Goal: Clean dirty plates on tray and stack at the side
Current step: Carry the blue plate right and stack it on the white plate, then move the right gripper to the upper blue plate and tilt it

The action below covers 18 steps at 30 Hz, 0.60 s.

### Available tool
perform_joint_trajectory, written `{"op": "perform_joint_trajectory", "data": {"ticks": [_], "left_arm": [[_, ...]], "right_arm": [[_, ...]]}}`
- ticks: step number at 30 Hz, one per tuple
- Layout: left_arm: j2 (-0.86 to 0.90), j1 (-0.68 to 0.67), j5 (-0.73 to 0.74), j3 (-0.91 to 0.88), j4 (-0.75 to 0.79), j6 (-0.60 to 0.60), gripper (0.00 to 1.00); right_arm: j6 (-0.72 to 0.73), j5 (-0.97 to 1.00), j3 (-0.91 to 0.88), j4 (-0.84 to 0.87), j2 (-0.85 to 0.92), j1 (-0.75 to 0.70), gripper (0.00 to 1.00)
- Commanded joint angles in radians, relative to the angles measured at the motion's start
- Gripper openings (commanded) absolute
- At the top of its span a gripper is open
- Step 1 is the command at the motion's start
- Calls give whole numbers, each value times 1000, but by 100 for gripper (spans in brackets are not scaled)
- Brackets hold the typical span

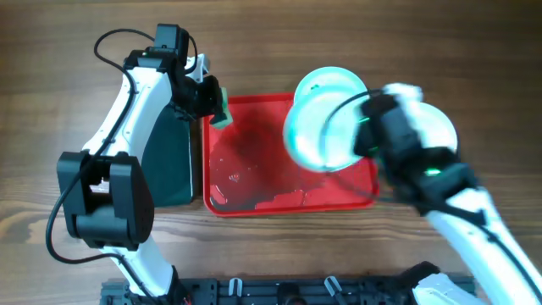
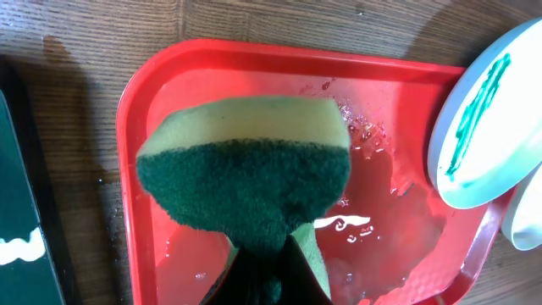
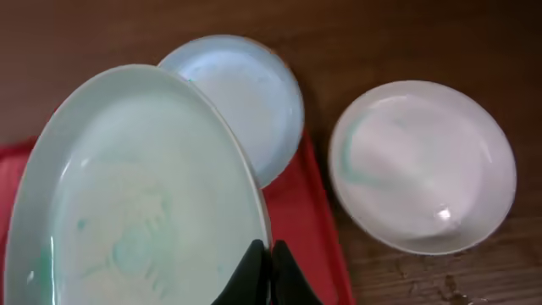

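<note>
My right gripper moves past the red tray's edge next and lowers the pale mint plate (image 1: 315, 131) onto the cream-white plate (image 3: 423, 165). That one already lies beside the tray.
The red tray (image 1: 254, 199) lies at the table's middle, wet with puddles. My left gripper (image 1: 210, 100) is shut on a green and yellow sponge (image 1: 222, 112) above the tray's far left corner; the sponge takes up the middle of the left wrist view (image 2: 246, 169). My right gripper (image 1: 364, 135) is shut on the rim of a pale mint plate (image 1: 315, 131) with faint green smears and holds it tilted above the tray's right half (image 3: 127, 195). A second mint-blue plate (image 3: 246, 93) sits at the tray's far right corner. A cream-white plate (image 3: 423, 165) lies on the wood right of the tray.
A narrow black tray (image 1: 174, 161) lies against the red tray's left side, under my left arm. In the left wrist view a pale plate (image 2: 483, 127) with a green smear overlaps the tray's right rim. Bare wood surrounds both trays.
</note>
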Motion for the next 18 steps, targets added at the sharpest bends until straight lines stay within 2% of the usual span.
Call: {"op": "perform_joint_trajectory", "data": {"ticks": [1,4,7,10,15,16,17,18], "left_arm": [[5,0,-24,9,2,-1,4],[5,0,-30,9,2,-1,4],[5,0,-44,9,6,-1,4],[5,0,-44,9,6,3,4],[5,0,-44,9,6,6,4],[5,0,-44,9,6,6,4],[5,0,-44,9,6,6,4],[5,0,-43,9,6,6,4]], "right_arm": [[-32,-180,11,-19,-38,-243,4],[-65,-232,-17,-18,-19,-517,4],[-81,-267,-87,11,45,-709,4],[-82,-288,-140,72,128,-794,4],[-83,-291,-154,166,349,-803,4],[-90,-291,-154,172,388,-803,13],[-109,-292,-154,169,424,-801,28],[-109,-292,-154,163,435,-801,29]]}}
